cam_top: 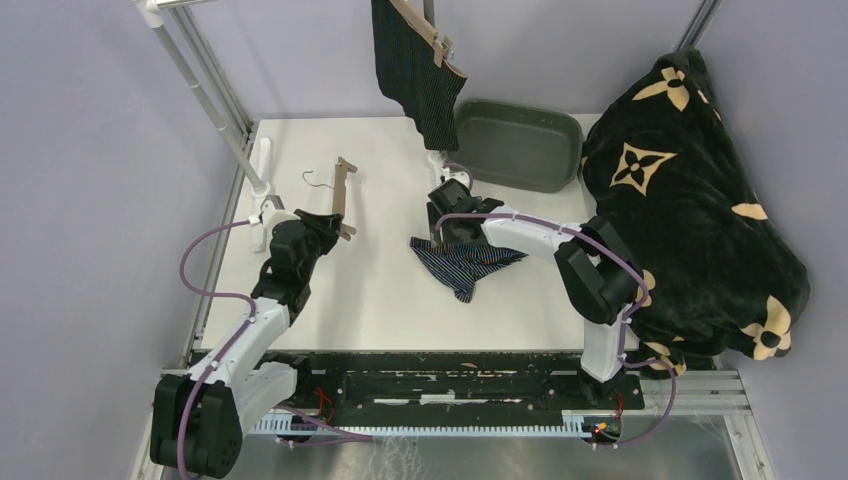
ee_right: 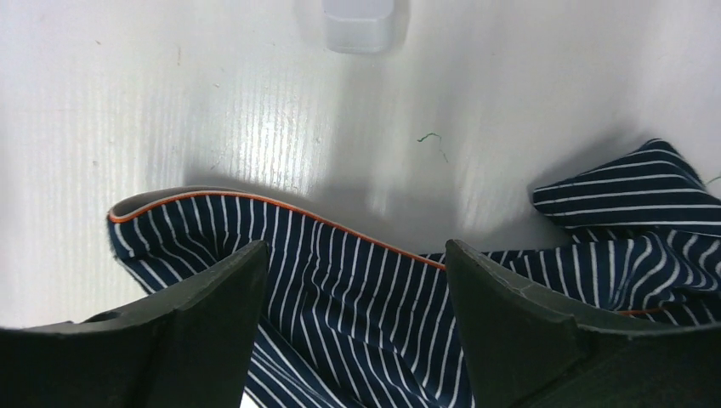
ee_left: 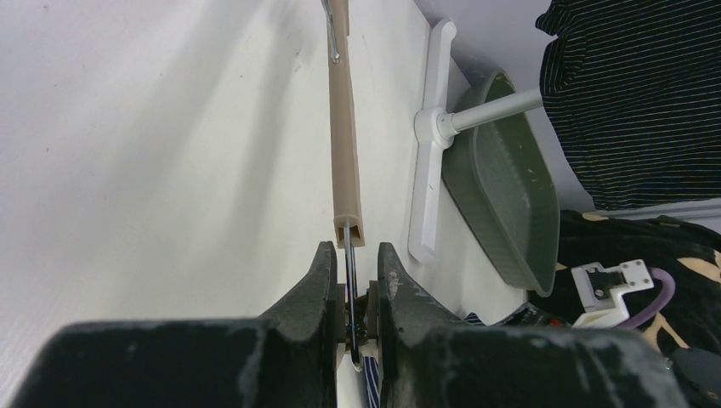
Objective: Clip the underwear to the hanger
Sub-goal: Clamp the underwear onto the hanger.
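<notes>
I should lower my right gripper onto the orange-trimmed far edge of the navy striped underwear (cam_top: 465,262) and then close it.
A tan hanger (cam_top: 346,185) with a wire hook is held up over the table's left; my left gripper (cam_top: 334,226) is shut on the clip at its near end. From the left wrist, the hanger bar (ee_left: 346,153) runs away from my left gripper (ee_left: 351,285), a metal clip pinched between the jaws. The navy striped underwear (cam_top: 465,262) lies crumpled at mid-table. My right gripper (cam_top: 450,228) hovers open just over its far edge. In the right wrist view the navy underwear (ee_right: 357,289) fills the gap of my right gripper (ee_right: 355,248). A black pinstriped underwear (cam_top: 418,70) hangs clipped from the rack.
A dark green tray (cam_top: 520,145) sits at the back. A big black blanket with tan flowers (cam_top: 690,200) is heaped on the right. The rack's white post (cam_top: 200,80) and its foot (cam_top: 262,170) stand at the left edge, close to the hanger.
</notes>
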Controlling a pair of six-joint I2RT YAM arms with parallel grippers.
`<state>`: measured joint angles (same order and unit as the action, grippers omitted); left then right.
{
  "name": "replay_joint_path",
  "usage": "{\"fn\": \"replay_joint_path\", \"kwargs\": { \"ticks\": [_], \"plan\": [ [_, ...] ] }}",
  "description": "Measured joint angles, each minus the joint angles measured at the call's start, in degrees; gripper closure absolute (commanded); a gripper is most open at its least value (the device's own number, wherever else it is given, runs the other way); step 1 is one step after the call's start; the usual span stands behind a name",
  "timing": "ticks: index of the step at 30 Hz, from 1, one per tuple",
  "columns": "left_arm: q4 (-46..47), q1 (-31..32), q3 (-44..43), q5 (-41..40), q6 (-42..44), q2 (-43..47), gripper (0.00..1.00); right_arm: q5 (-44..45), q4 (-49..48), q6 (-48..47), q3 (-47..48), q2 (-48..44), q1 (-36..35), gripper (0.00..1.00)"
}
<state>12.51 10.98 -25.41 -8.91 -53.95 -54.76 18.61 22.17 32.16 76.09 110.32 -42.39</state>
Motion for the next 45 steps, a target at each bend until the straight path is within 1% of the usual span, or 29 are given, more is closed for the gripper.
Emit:
{"fn": "replay_joint_path", "kwargs": {
  "ticks": [5,12,18,21,22,24,25,27,28,29,30,33,34,37,38,41,45],
  "plan": [
    [0.0,0.0,0.0,0.0,0.0,0.0,0.97,0.1,0.2,-0.1,-1.0,-2.5,0.0,0.14],
    [0.0,0.0,0.0,0.0,0.0,0.0,0.97,-0.2,0.6,0.0,-3.7,-2.7,-0.3,0.13],
    [0.0,0.0,0.1,0.0,0.0,0.0,0.97,-0.8,-0.7,0.0,-4.6,-1.2,-0.3,0.14],
    [0.0,0.0,0.1,0.0,0.0,0.0,0.97,-1.0,-1.1,-0.1,-4.5,0.7,-0.3,0.16],
    [0.0,0.0,0.1,0.0,0.0,0.0,0.97,-1.0,-1.4,0.0,-4.1,1.0,-0.3,0.18],
    [0.0,0.0,0.2,0.0,0.0,0.0,0.97,-1.1,-1.6,0.0,-3.6,1.6,-0.3,0.26],
    [0.0,0.0,0.2,0.0,0.0,0.0,0.97,-1.0,-1.6,0.0,-3.3,1.9,-0.3,0.32],
    [0.0,0.0,0.2,0.0,0.0,0.0,0.97,-0.9,-1.9,-0.1,-2.8,2.3,-0.3,0.45],
    [0.0,0.0,0.2,0.0,0.0,0.0,0.97,-0.9,-2.0,-0.3,-2.6,2.6,-0.3,0.56],
    [0.0,0.0,0.2,0.0,0.0,0.0,0.97,-0.8,-2.3,-0.2,-2.4,2.8,-0.3,0.61],
    [0.0,0.0,0.2,0.0,0.0,0.0,0.97,-0.8,-2.5,-0.4,-2.3,2.9,-0.3,0.65],
    [0.0,0.0,0.2,0.0,0.0,0.0,0.97,-0.8,-3.3,-0.5,-2.3,3.0,-0.3,0.72],
    [0.0,0.0,0.2,0.0,0.0,0.0,0.97,-0.8,-3.6,-0.6,-2.4,3.0,-0.3,0.77],
    [0.0,0.0,0.2,0.0,0.0,0.0,0.97,-0.9,-5.2,-1.8,-3.3,2.6,-0.2,0.98],
    [0.0,0.0,0.2,0.0,0.0,0.0,0.97,-0.8,-5.9,-2.5,-3.9,2.3,-0.2,1.0],
    [0.0,0.0,0.2,0.0,0.0,0.0,0.97,-0.5,-8.1,-5.2,-6.8,0.5,-0.1,1.0],
    [1.2,0.0,0.5,0.7,0.0,0.0,0.97,-0.8,-12.2,-10.4,-13.4,-4.0,0.9,1.0]
  ]
}}
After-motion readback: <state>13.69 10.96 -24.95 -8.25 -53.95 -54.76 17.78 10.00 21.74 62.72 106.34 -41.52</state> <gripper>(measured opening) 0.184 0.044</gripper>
